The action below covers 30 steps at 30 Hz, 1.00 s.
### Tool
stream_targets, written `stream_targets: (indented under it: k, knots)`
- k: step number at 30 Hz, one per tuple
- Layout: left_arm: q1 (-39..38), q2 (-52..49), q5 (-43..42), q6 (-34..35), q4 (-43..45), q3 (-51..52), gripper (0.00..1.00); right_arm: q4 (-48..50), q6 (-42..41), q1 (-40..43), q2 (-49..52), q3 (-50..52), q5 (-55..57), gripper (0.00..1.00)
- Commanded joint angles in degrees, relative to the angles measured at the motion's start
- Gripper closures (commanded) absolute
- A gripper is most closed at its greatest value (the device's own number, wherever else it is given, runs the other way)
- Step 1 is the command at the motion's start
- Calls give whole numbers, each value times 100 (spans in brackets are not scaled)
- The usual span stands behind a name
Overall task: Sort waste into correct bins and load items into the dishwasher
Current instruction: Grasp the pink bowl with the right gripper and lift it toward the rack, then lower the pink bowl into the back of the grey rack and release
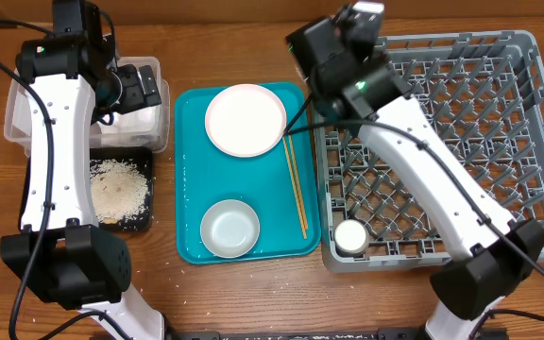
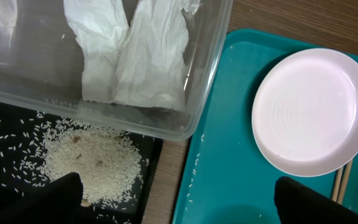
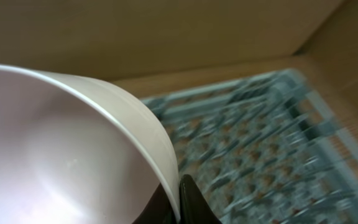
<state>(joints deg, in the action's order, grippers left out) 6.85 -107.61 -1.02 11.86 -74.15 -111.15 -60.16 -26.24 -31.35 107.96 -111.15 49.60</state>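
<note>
I should lower and tilt my right gripper into the rack's far corner by the teal tray next and let go of the bowl's rim, because the bowl is still hanging above the rack's slots.
Crumpled white napkins lie in the clear tub. Rice is heaped in the black tray. My left gripper is open and empty, hovering over the edge between the black tray and the teal tray. My right gripper is shut on the rim of the pinkish-white bowl, held above the grey rack near its far left corner. The white plate, grey-blue bowl and chopsticks are on the teal tray. The small white cup stands in the rack.
The teal tray lies between the bins and the rack, with a few loose rice grains on it. A few grains lie on the wooden table in front of the tray. The rack view behind the held bowl is blurred.
</note>
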Motion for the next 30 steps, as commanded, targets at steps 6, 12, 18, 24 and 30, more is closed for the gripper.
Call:
stream_targets:
  k: [6,12,18,24,30]
  knots:
    - [-13,15,-4,-70,2,-118,0,892,2052,546,977,48,1947,96]
    - [-13,15,-4,-70,2,-118,0,1373,2859,658,1467,48,2068,96]
    - [-13,15,-4,-70,0,-118,0,1521,3541,658,1873,48,2085,96]
    - [-13,15,-4,-70,0,-118,0,1423,3571,651,2214,52,2131,95]
    - [-13,15,-4,-70,0,-118,0,1353,3569,551,2332,52,2236,92]
